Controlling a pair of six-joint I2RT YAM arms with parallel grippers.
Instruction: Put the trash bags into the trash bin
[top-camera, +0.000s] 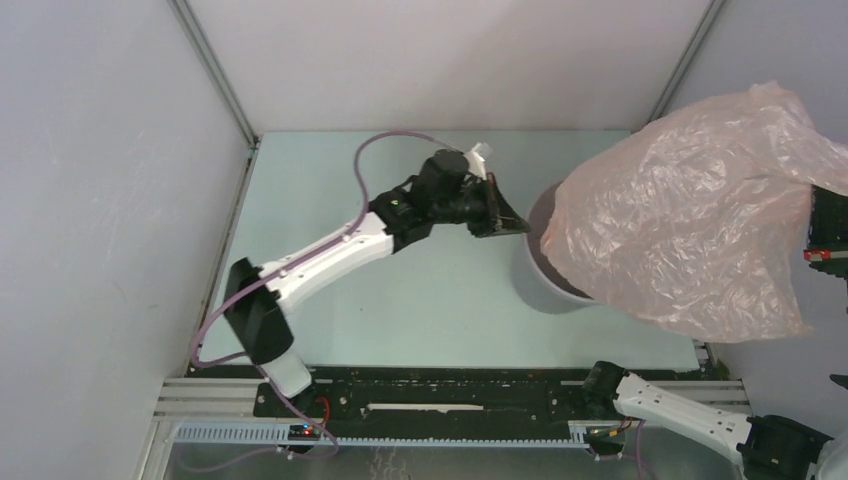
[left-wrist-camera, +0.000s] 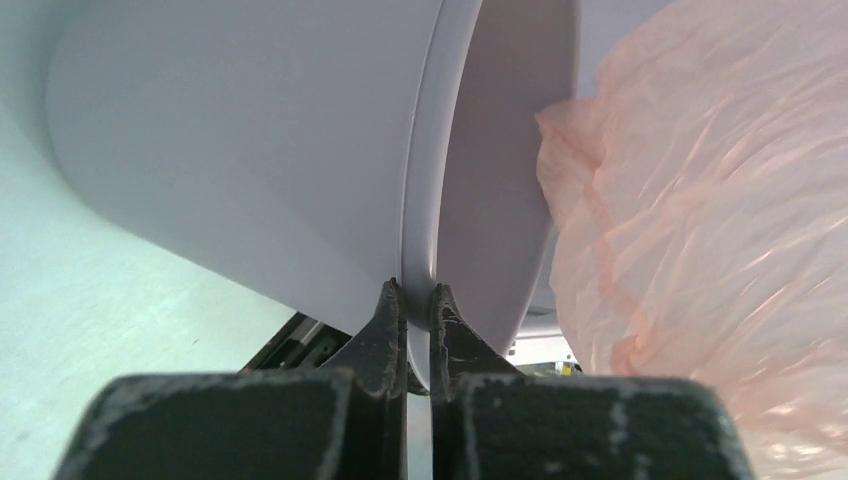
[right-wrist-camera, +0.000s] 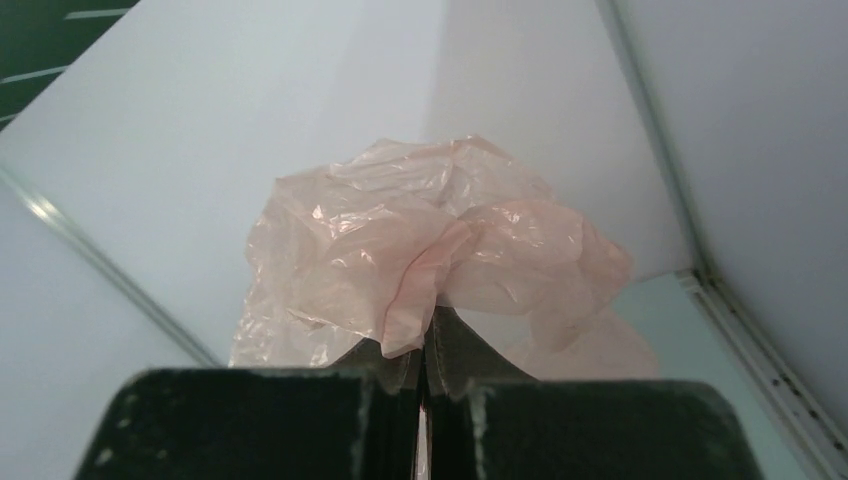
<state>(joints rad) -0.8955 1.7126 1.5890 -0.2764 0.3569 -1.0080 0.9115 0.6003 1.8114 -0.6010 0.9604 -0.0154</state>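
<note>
The bin (top-camera: 545, 285) stands off-centre, so my left gripper will next go left in the top view, taking it by its rim toward the table's middle.
The round grey trash bin (top-camera: 545, 285) stands at the right of the table, mostly covered by the bag. My left gripper (top-camera: 514, 224) is shut on the bin's rim at its left side; in the left wrist view the gripper (left-wrist-camera: 417, 300) clamps the rim of the bin (left-wrist-camera: 250, 150), one finger outside and one inside. My right gripper (right-wrist-camera: 425, 330) is shut on the pale-pink trash bag (right-wrist-camera: 420, 240), which hangs wide and wrinkled (top-camera: 690, 210) over the bin's right side. The right gripper itself shows in part beside the bag at the right edge of the top view. The bag also shows beside the bin's mouth in the left wrist view (left-wrist-camera: 700, 220).
White enclosure walls stand close on the left, back and right. A black rail (top-camera: 450, 395) with the arm bases runs along the table's near edge. A small white piece (top-camera: 482, 152) is fixed on the left wrist.
</note>
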